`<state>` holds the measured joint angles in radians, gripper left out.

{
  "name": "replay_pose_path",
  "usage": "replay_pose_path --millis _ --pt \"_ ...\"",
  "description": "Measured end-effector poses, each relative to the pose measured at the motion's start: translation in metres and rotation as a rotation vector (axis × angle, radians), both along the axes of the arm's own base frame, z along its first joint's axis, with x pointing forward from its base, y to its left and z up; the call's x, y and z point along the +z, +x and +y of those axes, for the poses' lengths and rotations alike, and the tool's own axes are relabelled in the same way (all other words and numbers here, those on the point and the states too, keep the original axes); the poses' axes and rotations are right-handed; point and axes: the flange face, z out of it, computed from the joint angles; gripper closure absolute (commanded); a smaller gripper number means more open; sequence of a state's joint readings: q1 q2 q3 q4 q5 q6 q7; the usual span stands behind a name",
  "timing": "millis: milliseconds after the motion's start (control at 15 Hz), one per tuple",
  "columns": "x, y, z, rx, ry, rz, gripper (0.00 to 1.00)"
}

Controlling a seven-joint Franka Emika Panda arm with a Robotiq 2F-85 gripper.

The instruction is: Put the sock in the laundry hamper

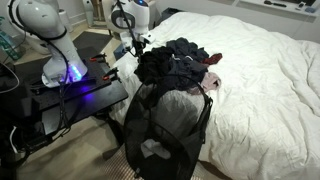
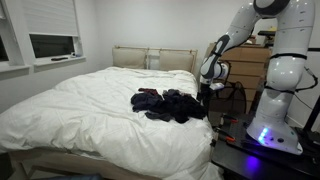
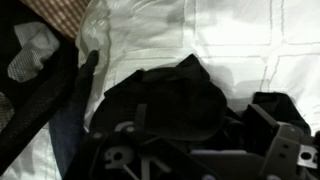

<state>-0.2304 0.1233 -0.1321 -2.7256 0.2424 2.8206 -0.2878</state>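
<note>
Next, my gripper moves down onto the dark fold (image 1: 148,60) (image 3: 196,114) between its spread fingers and closes on it, since the black sock lies just below those fingers.
A pile of dark clothes (image 1: 175,60) lies on the white bed near its edge and shows in both exterior views (image 2: 165,103). I cannot pick out a single sock in it. The tall black mesh laundry hamper (image 1: 165,125) stands on the floor against the bed, with a pale garment inside. In the wrist view its mesh wall (image 3: 30,85) is at the left. My gripper (image 1: 133,45) hangs at the bed's edge beside the pile (image 2: 210,85). In the wrist view its fingers (image 3: 200,150) are spread apart just above a black garment (image 3: 165,95), holding nothing.
The white duvet (image 2: 80,110) covers the bed, and a headboard (image 2: 150,58) stands behind it. The robot base sits on a black stand (image 1: 70,95) next to the hamper. A wooden dresser (image 2: 250,65) is behind the arm.
</note>
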Motion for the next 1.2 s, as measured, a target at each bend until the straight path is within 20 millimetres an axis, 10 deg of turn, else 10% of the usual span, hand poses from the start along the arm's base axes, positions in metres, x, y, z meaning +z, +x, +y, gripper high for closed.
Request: replay_pose_path --millis 1200 --pt "-0.063 -0.009 0.002 -0.073 -0.102 -0.144 0.00"
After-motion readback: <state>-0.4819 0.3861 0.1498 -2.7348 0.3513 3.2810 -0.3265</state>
